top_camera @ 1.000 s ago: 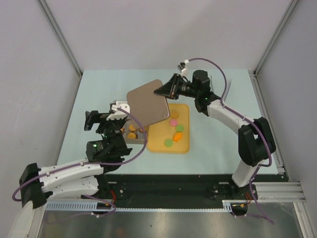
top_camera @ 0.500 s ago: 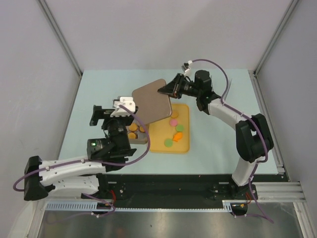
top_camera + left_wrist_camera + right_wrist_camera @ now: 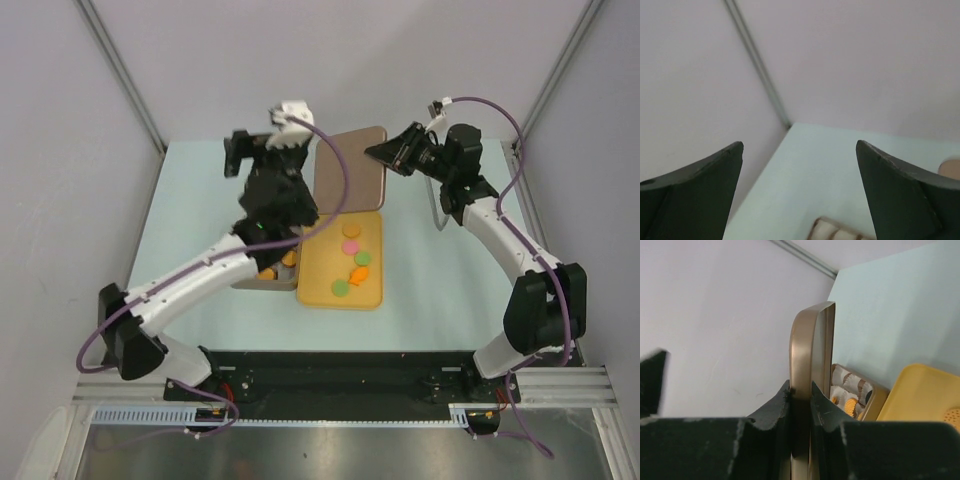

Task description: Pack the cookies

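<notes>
My right gripper moves back and to the left in the top view next, lowers the lid onto the tin box [image 3: 281, 284] [image 3: 854, 391] and releases it, as the tin box stands open.
Several cookies lie on the yellow tray [image 3: 318, 270]: an orange one [image 3: 352, 231], a pink one [image 3: 349, 246] and a green one [image 3: 340, 288] among them. The tin box [image 3: 281, 284] with orange cookies [image 3: 268, 272] in paper cups is mostly hidden under my left arm; it also shows in the right wrist view [image 3: 854, 395]. My right gripper [image 3: 380, 152] is shut on the edge of the tan tin lid [image 3: 350, 168], holding it up behind the tray; the grip shows in the right wrist view [image 3: 800, 387]. My left gripper [image 3: 252, 152] is raised high, open and empty [image 3: 800, 145].
The pale green table [image 3: 200, 200] is walled by grey panels on three sides. A thin metal piece [image 3: 436, 205] lies near the right arm. The right wrist view shows the tray's corner [image 3: 925, 395]; the left wrist view shows the box's edge [image 3: 840, 232].
My left arm has risen and swung toward the back, still over part of the box. My right gripper has carried the lid back and to the right, away from over the box.
</notes>
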`<state>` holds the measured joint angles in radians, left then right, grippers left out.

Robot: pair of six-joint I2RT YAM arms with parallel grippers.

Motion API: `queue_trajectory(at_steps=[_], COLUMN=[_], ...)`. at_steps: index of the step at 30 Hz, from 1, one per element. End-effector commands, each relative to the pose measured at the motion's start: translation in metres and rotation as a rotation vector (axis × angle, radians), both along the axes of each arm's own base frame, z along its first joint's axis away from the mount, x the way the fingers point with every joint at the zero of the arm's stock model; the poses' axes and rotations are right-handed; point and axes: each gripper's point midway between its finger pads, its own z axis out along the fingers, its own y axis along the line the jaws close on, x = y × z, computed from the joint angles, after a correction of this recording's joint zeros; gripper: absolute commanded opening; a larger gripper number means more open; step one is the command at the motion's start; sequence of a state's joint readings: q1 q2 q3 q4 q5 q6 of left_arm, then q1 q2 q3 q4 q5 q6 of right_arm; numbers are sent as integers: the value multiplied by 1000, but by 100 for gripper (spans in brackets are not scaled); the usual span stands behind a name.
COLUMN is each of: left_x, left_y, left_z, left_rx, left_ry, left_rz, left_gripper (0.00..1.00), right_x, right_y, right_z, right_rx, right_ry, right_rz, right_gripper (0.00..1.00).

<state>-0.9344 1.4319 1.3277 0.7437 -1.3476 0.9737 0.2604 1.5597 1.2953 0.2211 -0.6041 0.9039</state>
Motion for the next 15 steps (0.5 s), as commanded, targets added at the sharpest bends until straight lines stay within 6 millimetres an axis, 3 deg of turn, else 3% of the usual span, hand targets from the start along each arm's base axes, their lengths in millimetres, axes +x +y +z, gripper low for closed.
queue_trajectory(at_steps=[1,4,5,6,7,8,9,10,11,13,15], left_x=[49,63,70,75,64,68,68,60,58,54,54], left_y=[0,21,33,37,51,75,70,79,85,83,81], left_z=[16,13,7,-12,-14,-23,-58,-50,-78,-77,-96], left_rx=[-371,-356,-366,-404,-463,-556,-577,-601,-585,-580,-593], left_ry=[-4,-6,4,37,37,13,89,31,70,31,69], left_rz=[-222,-188,-194,-214,-242,-225,-292,-309,-295,-344,-347], left_gripper=[99,100,100,100,100,100,100,100,100,99,97], right_x=[0,-4,-5,-7,-8,-9,-11,-12,-13,-12,-9], right_y=[-13,-2,3,9,15,20,29,34,39,50,59], right_z=[13,-4,-12,-17,-20,-26,-24,-23,-24,-28,-33], right_rx=[-28,-44,-48,-49,-50,-52,-42,-32,-22,13,52], right_ry=[-43,-14,2,8,8,13,-10,-16,-18,-9,14], right_rz=[-33,34,68,90,110,135,158,173,191,217,243], right_gripper=[0,0,0,0,0,0,0,0,0,0,0])
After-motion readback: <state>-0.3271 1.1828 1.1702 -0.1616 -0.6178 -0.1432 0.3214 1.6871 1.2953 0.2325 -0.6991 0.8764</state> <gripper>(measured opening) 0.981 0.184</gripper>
